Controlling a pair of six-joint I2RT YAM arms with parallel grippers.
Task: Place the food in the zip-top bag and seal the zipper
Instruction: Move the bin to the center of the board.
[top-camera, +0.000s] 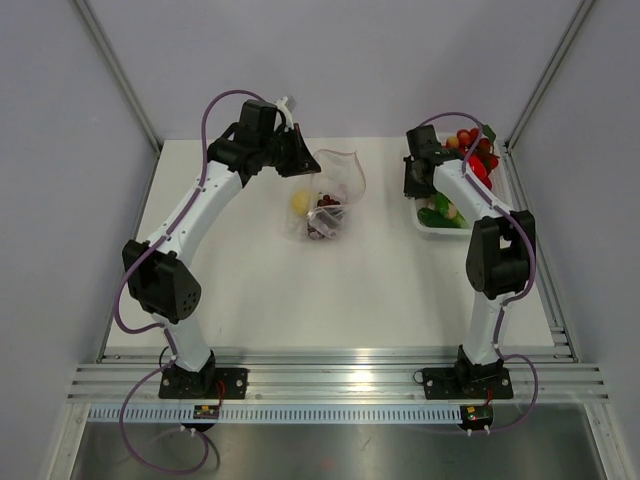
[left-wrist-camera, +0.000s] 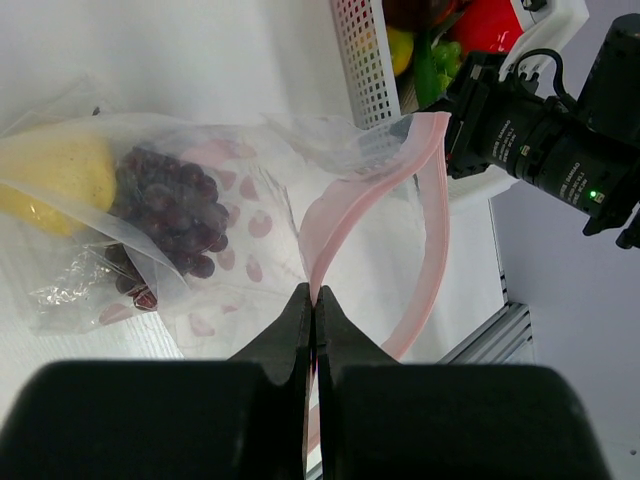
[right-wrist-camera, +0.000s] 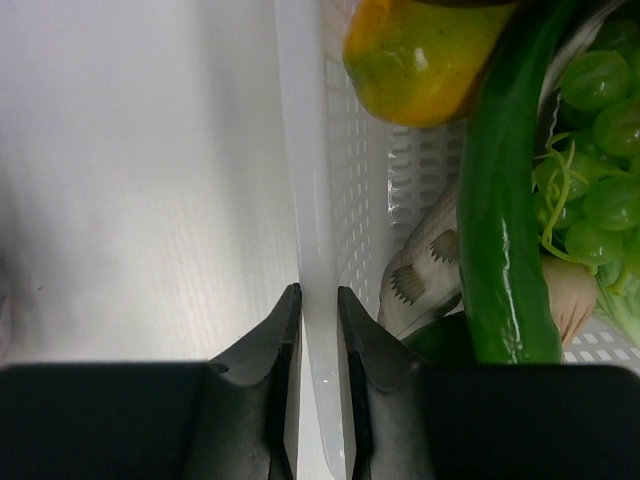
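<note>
My right gripper next needs to pull the white mesh basket (right-wrist-camera: 305, 180) by its rim toward the bag (top-camera: 325, 205) and a little back, because a stretch of table separates it from the bag's opening.
The clear zip-top bag (top-camera: 325, 205) lies mid-table with a yellow lemon (top-camera: 301, 200) and dark grapes (top-camera: 322, 228) inside; in the left wrist view the lemon (left-wrist-camera: 50, 175) and grapes (left-wrist-camera: 175, 205) show through the plastic. My left gripper (left-wrist-camera: 314, 300) is shut on the bag's pink zipper strip (left-wrist-camera: 375, 190), holding the mouth open in a loop. My right gripper (right-wrist-camera: 316, 300) is shut on the left rim of the white mesh basket (right-wrist-camera: 305, 180), which holds a green cucumber (right-wrist-camera: 505, 230), green grapes (right-wrist-camera: 600, 110) and an orange-green fruit (right-wrist-camera: 425, 55).
The basket (top-camera: 432, 228) sits at the table's right edge with red tomatoes (top-camera: 470, 140) and green vegetables (top-camera: 440, 213). The right arm's camera body (left-wrist-camera: 540, 140) shows beyond the bag mouth. Aluminium frame posts stand at the back corners.
</note>
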